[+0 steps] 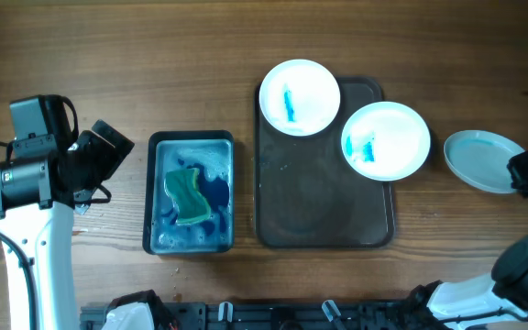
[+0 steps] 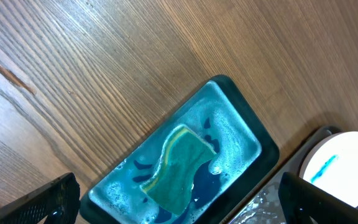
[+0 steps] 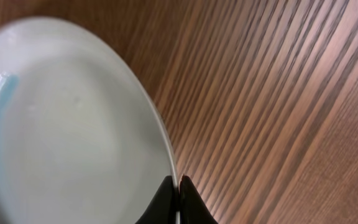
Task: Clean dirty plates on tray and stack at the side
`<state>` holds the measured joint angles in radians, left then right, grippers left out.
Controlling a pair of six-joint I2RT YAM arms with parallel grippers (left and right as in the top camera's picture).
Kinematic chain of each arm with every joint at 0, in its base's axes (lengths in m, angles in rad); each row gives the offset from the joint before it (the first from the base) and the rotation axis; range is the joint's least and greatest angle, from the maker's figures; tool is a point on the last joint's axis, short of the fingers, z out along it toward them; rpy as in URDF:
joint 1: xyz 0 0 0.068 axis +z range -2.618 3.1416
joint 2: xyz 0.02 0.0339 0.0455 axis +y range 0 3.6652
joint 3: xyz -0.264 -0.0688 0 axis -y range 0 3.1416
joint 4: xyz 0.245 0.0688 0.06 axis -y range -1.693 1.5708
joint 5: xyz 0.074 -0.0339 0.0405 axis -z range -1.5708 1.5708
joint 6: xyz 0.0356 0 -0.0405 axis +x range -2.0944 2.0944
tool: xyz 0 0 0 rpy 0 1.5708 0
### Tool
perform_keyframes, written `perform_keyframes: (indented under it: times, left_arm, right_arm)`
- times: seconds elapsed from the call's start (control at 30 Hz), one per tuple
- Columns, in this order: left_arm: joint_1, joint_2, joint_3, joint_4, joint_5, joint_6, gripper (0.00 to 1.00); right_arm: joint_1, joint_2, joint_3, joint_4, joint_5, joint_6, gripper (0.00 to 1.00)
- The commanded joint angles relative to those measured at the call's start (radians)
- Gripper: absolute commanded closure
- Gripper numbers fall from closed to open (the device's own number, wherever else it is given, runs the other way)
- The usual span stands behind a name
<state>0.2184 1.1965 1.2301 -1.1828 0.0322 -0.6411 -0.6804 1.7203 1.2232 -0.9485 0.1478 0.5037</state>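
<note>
The tilted plate will go down in my right gripper toward the tray, onto the table beside it.
The dark brown tray holds two white plates with blue smears: one at its far left corner and one at its far right edge. A third plate is off the tray at the right, tilted, with a faint blue tint. My right gripper is shut on that plate's rim; it shows in the overhead view at the plate's right edge. My left gripper is open to the left of the blue tub, and the far left plate shows at the right of its view.
A blue tub with soapy blue water and a green sponge stands left of the tray. The sponge also shows in the left wrist view. Bare wooden table lies beyond the tray and right of the held plate.
</note>
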Motion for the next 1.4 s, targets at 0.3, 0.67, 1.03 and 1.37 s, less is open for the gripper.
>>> perform_keyframes:
  times: [0.3, 0.67, 1.03, 1.37]
  left_arm:
    - [0.006, -0.006, 0.013, 0.000, 0.005, 0.006, 0.00]
    - [0.006, -0.006, 0.013, 0.000, 0.005, 0.006, 0.00]
    - [0.006, -0.006, 0.013, 0.000, 0.005, 0.006, 0.00]
    - [0.006, -0.006, 0.013, 0.000, 0.005, 0.006, 0.00]
  right_arm:
    - [0.257, 0.023, -0.219, 0.065, 0.097, 0.043, 0.96]
    - [0.313, -0.120, -0.172, -0.003, 0.093, 0.038, 0.71]
    - [0.377, -0.241, -0.200, 0.194, -0.487, -0.344, 0.47]
    - [0.418, -0.059, -0.286, 0.380, -0.361, -0.264, 0.56]
